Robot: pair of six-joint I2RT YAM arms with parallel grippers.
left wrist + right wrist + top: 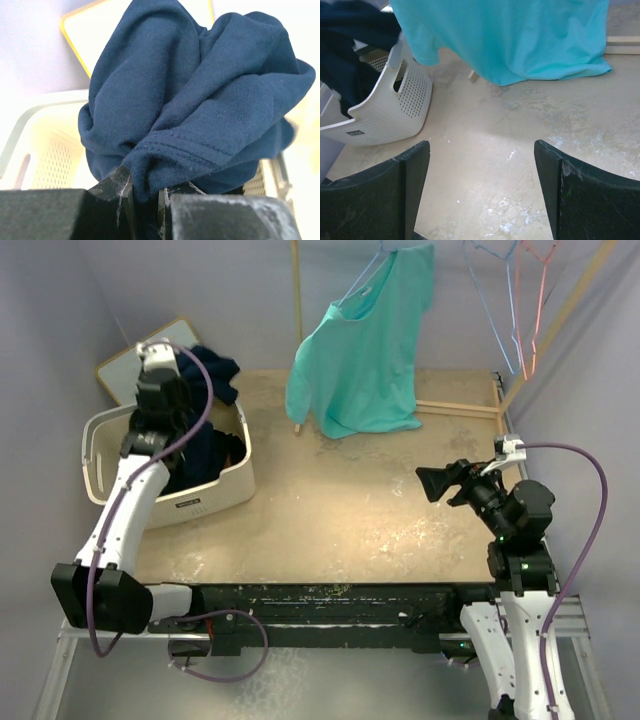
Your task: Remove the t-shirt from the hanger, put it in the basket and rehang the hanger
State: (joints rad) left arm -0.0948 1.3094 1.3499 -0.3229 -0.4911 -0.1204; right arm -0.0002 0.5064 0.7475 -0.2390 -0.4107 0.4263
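The left gripper moves down into the white laundry basket next, as its navy blue t-shirt still bunches up above the basket's far rim.
A turquoise t-shirt hangs on a light blue hanger at the back of the table; it also shows in the right wrist view. My left gripper is over the white laundry basket, shut on a navy blue t-shirt that bunches up over the basket. My right gripper is open and empty, held well above the table at the right, facing the turquoise shirt from a distance.
More dark clothing lies in the basket. Several empty wire hangers hang at the back right. A wooden rack post stands behind the turquoise shirt, with a wooden rail along the table's back right.
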